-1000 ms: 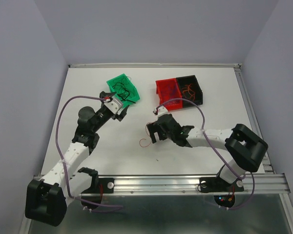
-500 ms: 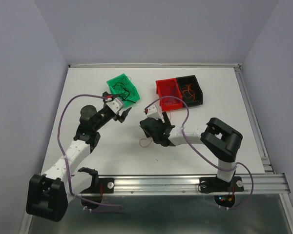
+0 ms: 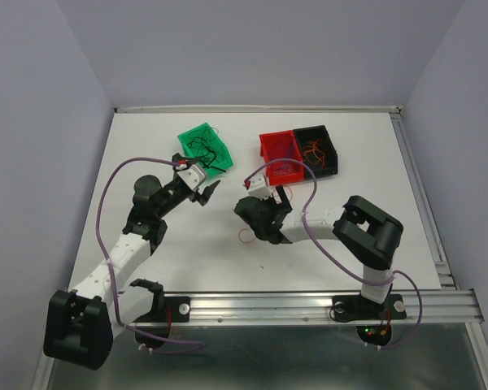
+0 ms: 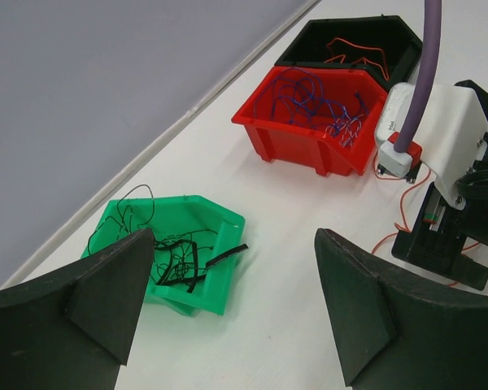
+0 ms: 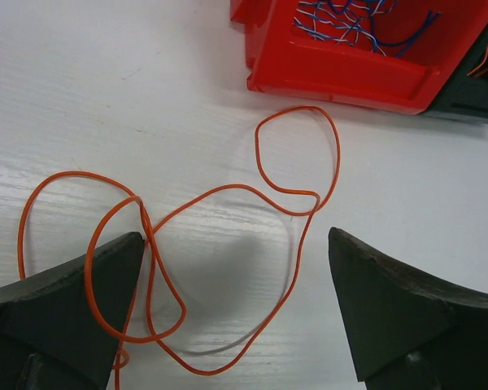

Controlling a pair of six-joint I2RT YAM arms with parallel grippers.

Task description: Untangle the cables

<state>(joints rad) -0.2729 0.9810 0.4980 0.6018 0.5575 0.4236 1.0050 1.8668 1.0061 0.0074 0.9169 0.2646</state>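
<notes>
My right gripper should next go down and turn while moving to the right in the overhead view, onto the orange cable's crossing strands (image 5: 314, 209), which lie between its open fingers.
A loose orange cable (image 5: 220, 188) lies in loops on the white table. My right gripper (image 5: 232, 244) hovers right over it, open, with the loops between and under the fingers and nothing held. From above, this cable (image 3: 246, 236) shows at the gripper's (image 3: 260, 221) near-left side. My left gripper (image 4: 234, 244) is open and empty above bare table, just on the near side of the green bin (image 4: 220, 268), which holds black cables (image 4: 175, 264). Blue-purple cables (image 4: 309, 101) fill the red bin (image 4: 301, 150). Orange cables (image 4: 358, 53) lie in the black bin (image 4: 309, 45).
The green bin (image 3: 191, 134) sits at the back left; the red bin (image 3: 281, 173) and black bin (image 3: 329, 142) stand joined at the back right. The two grippers are close together at mid-table. Lilac arm cables arc over both arms. A metal rail runs along the near edge.
The right arm has turned its wrist, moving its gripper slightly back over the orange cable. The left gripper has barely moved and is still on the near side of the green bin. Both stayed open.
</notes>
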